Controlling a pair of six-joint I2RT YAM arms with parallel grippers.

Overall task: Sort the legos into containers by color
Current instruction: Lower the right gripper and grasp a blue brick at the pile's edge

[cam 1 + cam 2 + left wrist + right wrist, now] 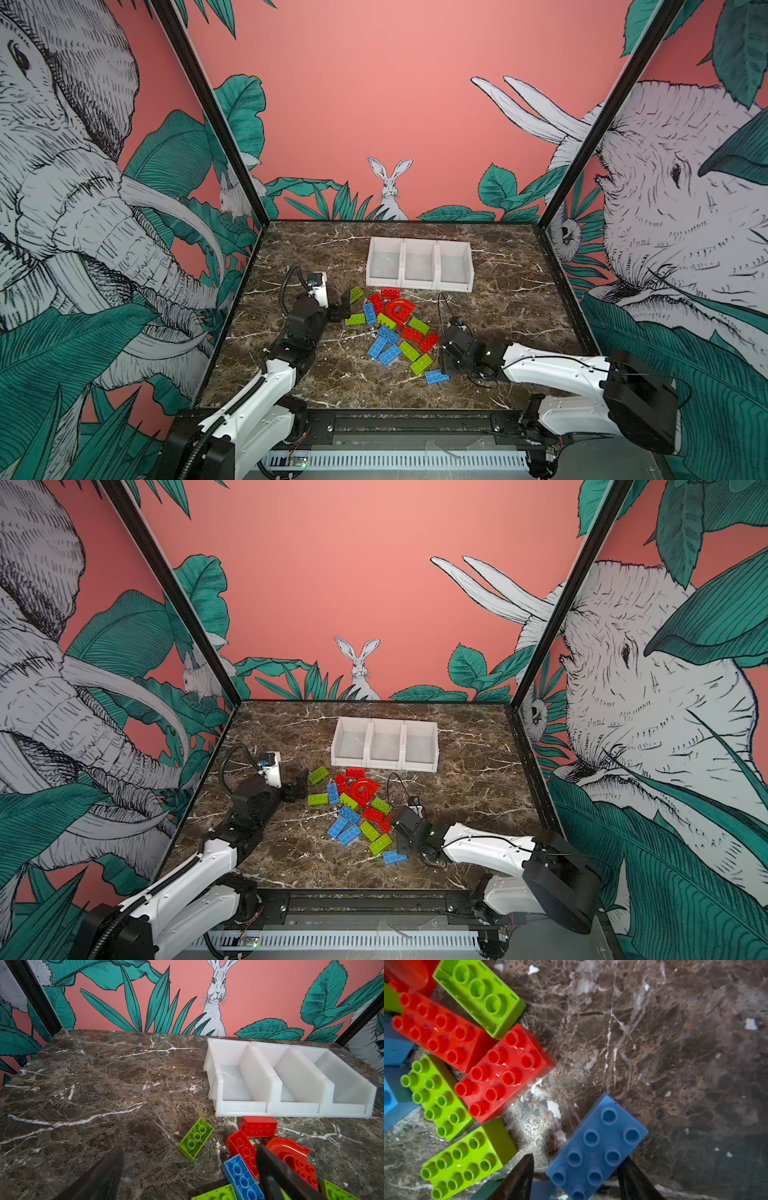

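The far end of the brick reaches past my fingertips, so my right gripper will next move gently farther along the blue brick [596, 1147] between its fingers, outward toward the pile, and close.
The legos [395, 328] lie in a loose pile of red, blue and lime green bricks on the marble table, in front of the containers [419, 286], a row of three white bins with nothing in them. A red arch piece [400, 311] sits near the pile's far side. My right gripper [578, 1158] is open and straddles one of two neighbouring blue bricks [596, 1147] at the pile's near right; one finger stands clear of it. My left gripper [190, 1149] is wide open at the pile's left, with an upside-down green brick [196, 1138] just ahead between its fingers.
Patterned walls close in the table [498, 299] on the left, back and right, and a black rail [415, 428] runs along its front edge. A thin black cable [442, 307] loops above my right wrist, near the bins' right end.
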